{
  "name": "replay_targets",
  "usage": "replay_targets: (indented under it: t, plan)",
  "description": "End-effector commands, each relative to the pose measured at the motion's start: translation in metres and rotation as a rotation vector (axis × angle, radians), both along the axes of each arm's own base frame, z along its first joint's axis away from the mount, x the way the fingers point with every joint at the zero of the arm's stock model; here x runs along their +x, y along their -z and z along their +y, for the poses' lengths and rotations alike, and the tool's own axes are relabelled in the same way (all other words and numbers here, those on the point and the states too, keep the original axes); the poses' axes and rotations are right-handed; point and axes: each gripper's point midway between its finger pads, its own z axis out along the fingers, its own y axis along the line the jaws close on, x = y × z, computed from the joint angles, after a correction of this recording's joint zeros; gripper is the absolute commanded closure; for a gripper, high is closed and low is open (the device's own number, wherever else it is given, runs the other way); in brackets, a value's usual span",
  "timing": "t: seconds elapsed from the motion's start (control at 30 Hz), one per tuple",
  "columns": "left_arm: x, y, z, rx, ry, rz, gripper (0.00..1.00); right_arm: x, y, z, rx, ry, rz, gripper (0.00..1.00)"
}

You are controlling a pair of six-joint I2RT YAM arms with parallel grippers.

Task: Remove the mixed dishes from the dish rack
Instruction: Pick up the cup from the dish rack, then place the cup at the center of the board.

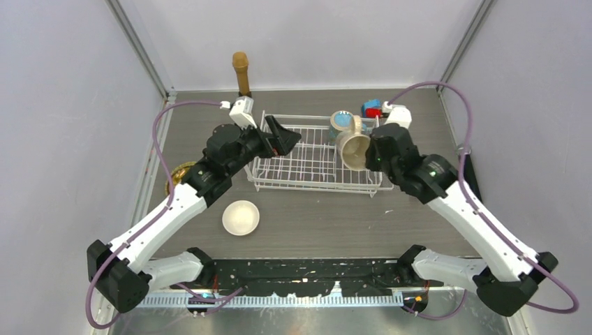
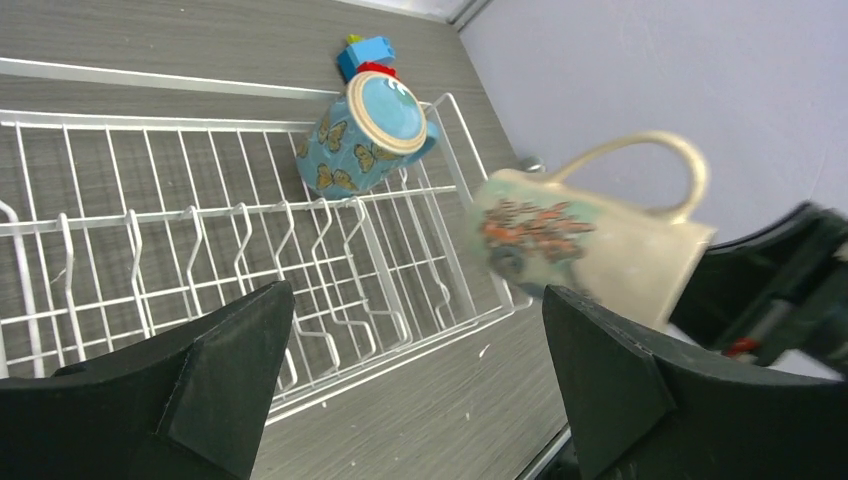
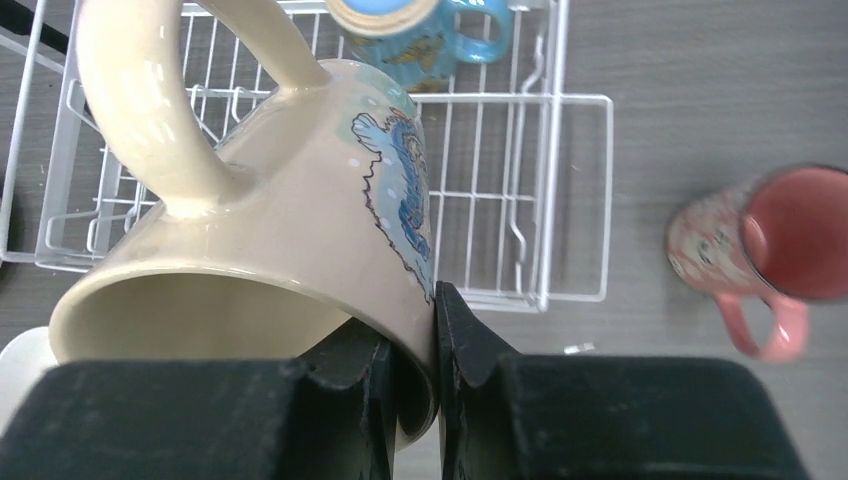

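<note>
The robot needs to swing its right gripper back and down to the clear tabletop beside the pink mug, and tilt the cream mug upright to release it.
The white wire dish rack stands mid-table. My right gripper is shut on the rim of the cream patterned mug, one finger inside and one outside, and holds it tilted above the rack's right end. A blue butterfly mug lies in the rack's far right corner. My left gripper hangs open over the rack's left end, with nothing between its fingers. On the table stand a pink mug, a white bowl, and a tan plate half hidden by the left arm.
A brown microphone-shaped stick stands at the back behind the rack. A small blue-and-red block sits just past the rack's far right corner. Grey walls close in left, right and back.
</note>
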Motion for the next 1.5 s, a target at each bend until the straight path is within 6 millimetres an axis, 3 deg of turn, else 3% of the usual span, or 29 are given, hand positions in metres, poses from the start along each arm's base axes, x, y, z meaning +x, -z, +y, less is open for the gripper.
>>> replay_targets:
  t: [0.0,0.23,0.37,0.53,0.63,0.77,0.93,1.2,1.47]
  plan:
    - [-0.005,-0.018,-0.007,0.008,0.071,-0.124,0.0,-0.039,-0.042,-0.045,0.072,0.148,0.011,1.0]
    - [0.004,-0.004,-0.013,0.031,0.074,-0.109,0.0,-0.093,-0.034,-0.114,0.019,0.387,0.099,1.0]
    - [0.008,0.001,-0.018,0.041,0.08,-0.093,0.0,-0.116,-0.025,-0.129,0.04,0.454,0.141,1.0]
    - [0.013,0.007,-0.021,0.069,0.084,-0.069,0.0,-0.136,0.005,-0.143,0.008,0.533,0.222,1.0]
    - [0.015,0.009,-0.023,0.075,0.088,-0.058,0.0,-0.137,0.019,-0.14,0.047,0.553,0.229,1.0]
    - [0.017,0.014,-0.029,0.089,0.11,-0.035,0.0,-0.133,0.063,-0.122,0.027,0.528,0.344,1.0]
    - [0.019,0.026,-0.029,0.141,0.117,0.009,0.0,-0.117,0.08,-0.114,0.034,0.486,0.411,1.0]
    - [0.024,0.034,-0.028,0.181,0.104,0.012,0.0,-0.1,0.119,-0.126,0.151,0.523,0.543,1.0]
    - [0.028,0.041,-0.031,0.19,0.107,0.033,0.0,-0.1,0.153,-0.139,0.27,0.579,0.618,0.99]
